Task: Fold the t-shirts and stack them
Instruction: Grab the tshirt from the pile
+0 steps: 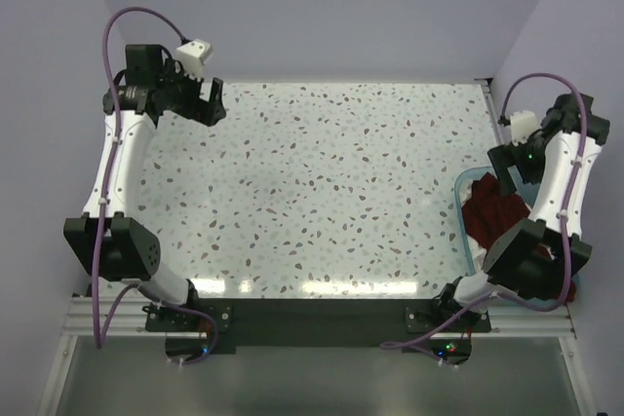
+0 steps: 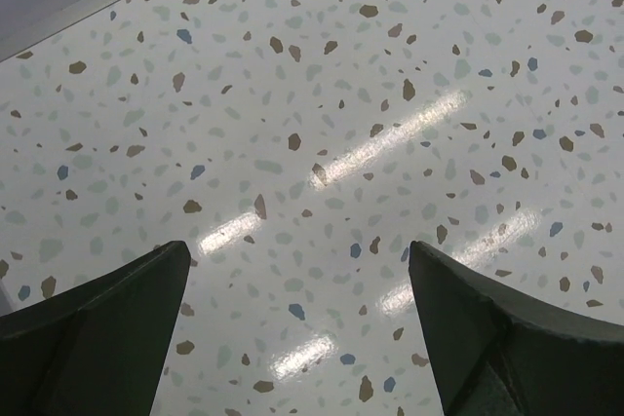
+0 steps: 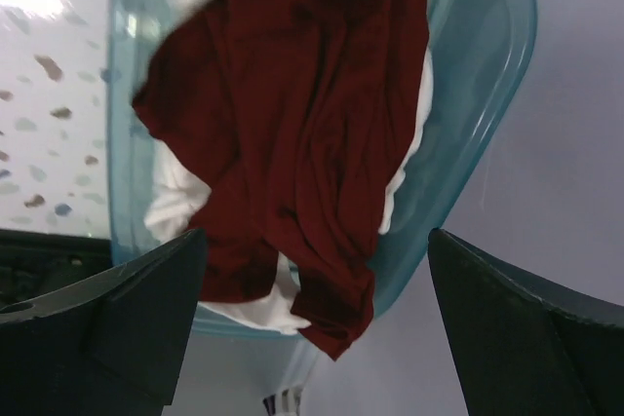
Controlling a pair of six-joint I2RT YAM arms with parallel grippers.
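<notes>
The maroon t-shirt lies on top of the white t-shirt (image 3: 174, 204), so my right gripper needs to lower its open fingers onto the maroon t-shirt's narrowing near part below and close.
A crumpled maroon t-shirt (image 3: 302, 94) lies on top of a white t-shirt (image 3: 174, 204) inside a light blue tub (image 3: 483, 94), with one maroon corner hanging over the rim. My right gripper (image 3: 317, 236) hovers open above this pile and holds nothing. In the top view the maroon t-shirt (image 1: 487, 216) shows at the table's right edge, under the right gripper (image 1: 507, 170). My left gripper (image 1: 210, 104) is open and empty at the far left corner of the table, and in the left wrist view the left gripper (image 2: 297, 250) has only bare tabletop between its fingers.
The speckled white table (image 1: 322, 192) spreads between the two arms. The tub (image 1: 460, 204) stands at the right edge, partly hidden by the right arm. Lilac walls close in the back and both sides.
</notes>
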